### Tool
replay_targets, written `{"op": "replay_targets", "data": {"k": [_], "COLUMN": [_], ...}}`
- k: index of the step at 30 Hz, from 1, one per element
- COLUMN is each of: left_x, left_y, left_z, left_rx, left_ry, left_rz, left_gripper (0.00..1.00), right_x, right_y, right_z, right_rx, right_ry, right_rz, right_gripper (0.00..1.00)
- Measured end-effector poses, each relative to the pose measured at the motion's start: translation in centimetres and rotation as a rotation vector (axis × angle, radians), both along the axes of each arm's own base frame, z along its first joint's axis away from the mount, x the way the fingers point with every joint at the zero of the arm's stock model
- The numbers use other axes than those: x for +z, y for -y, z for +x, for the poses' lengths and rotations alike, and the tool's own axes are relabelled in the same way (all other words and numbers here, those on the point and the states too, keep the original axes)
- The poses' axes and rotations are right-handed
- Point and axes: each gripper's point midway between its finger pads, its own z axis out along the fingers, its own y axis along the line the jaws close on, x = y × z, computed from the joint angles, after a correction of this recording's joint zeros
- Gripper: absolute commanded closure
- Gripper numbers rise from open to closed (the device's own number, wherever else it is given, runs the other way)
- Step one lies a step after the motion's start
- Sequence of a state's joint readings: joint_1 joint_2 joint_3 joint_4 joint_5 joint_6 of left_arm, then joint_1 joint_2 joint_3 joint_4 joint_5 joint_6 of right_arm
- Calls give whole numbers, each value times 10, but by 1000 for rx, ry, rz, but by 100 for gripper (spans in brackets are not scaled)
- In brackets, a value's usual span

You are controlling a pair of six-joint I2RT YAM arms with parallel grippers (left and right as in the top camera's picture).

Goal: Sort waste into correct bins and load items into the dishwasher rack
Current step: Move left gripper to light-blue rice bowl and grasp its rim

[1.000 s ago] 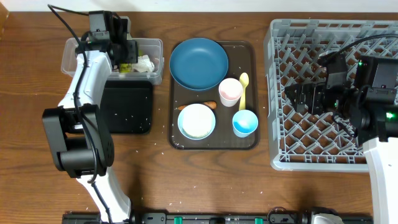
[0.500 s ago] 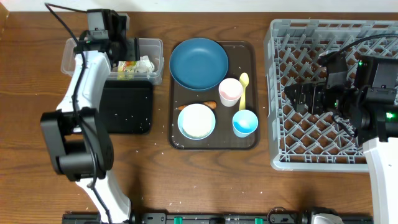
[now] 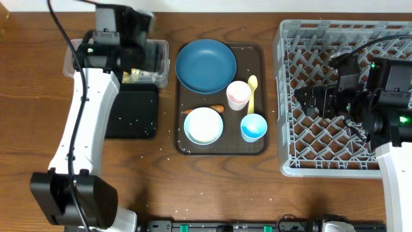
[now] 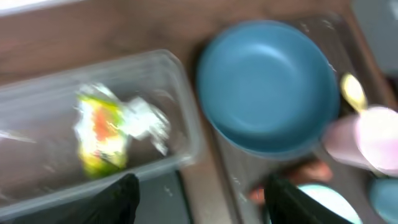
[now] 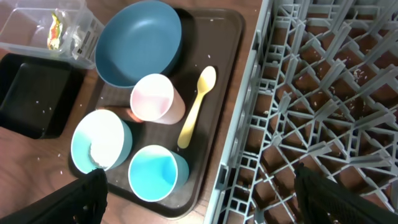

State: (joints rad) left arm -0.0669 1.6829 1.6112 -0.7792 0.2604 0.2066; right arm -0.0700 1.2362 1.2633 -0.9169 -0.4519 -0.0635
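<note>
The pale blue bowl's free cup-side rim is below my left gripper, to its right in the overhead view, so my left gripper should move that way, back and down next.
The crumpled yellow-green wrapper lies in the clear tub, free of any grip. My left gripper hangs open and empty over the tub's right end. On the brown serving tray sit the dark blue bowl, the pale blue bowl holding rice, the pink cup, the light blue cup, the yellow spoon and the carrot. My right gripper is open and empty over the left edge of the grey rack.
The black tray lies just in front of the clear tub, with rice grains scattered on it and on the wood around it. The left arm's white links reach up the table's left side.
My left gripper opened and left the wrapper in the tub, then rose and swung right over the tub's right end. The right arm has not moved.
</note>
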Motion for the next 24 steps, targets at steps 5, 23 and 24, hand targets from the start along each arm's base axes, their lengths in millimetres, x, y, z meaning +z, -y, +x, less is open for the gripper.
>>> {"op": "replay_targets", "data": {"k": [5, 23, 24], "left_x": [-19, -101, -108], "left_y": [25, 164, 169], "left_z": [-57, -166, -169], "left_rx": [-52, -169, -171], "left_ry": [-230, -440, -433], "left_rz": [-35, 36, 42], "left_gripper": [33, 45, 46], "right_x": [-1, -2, -2], "right_y": [0, 0, 0], "right_z": [-1, -3, -3], "right_rx": [0, 0, 0], "right_ry": [-6, -14, -14], "right_rz": [1, 1, 1], "right_gripper": [6, 5, 5]}}
